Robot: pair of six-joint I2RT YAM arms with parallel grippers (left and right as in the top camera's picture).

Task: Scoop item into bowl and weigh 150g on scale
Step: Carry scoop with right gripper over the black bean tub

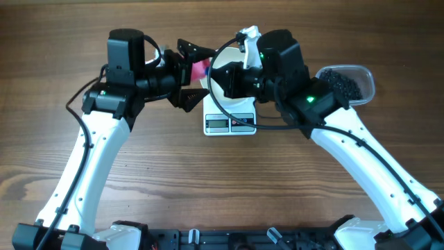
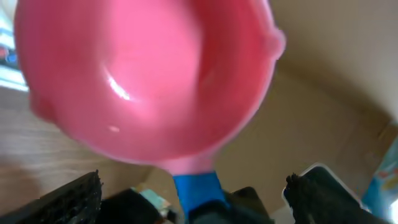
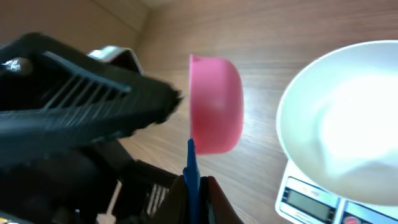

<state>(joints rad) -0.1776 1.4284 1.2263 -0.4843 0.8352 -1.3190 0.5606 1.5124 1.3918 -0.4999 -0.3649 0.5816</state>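
Note:
My right gripper holds the empty scoop and should next carry it to the right in the overhead view, down onto the clear tub's black beans, and release it.
The pink scoop [image 3: 214,106] hangs on edge over the wood, left of the white bowl [image 3: 348,118]. My right gripper [image 3: 198,196] is shut on its blue handle [image 3: 191,165]. The scoop's hollow [image 2: 143,74] faces my left gripper [image 2: 193,183], shows no beads, and fills the left wrist view. That gripper is open, with its fingers [image 2: 68,199] wide on either side of the handle and not touching it. In the overhead view the left gripper [image 1: 196,73] flanks the scoop [image 1: 201,69]. The bowl [image 1: 220,82] sits on the scale [image 1: 230,119]. The item [image 1: 341,83] lies in the clear tub.
The clear tub [image 1: 368,80] stands at the right, behind my right arm. The scale's display [image 3: 308,200] faces the table's front. Both arms crowd the space around the bowl. Bare wood lies at the front and far left.

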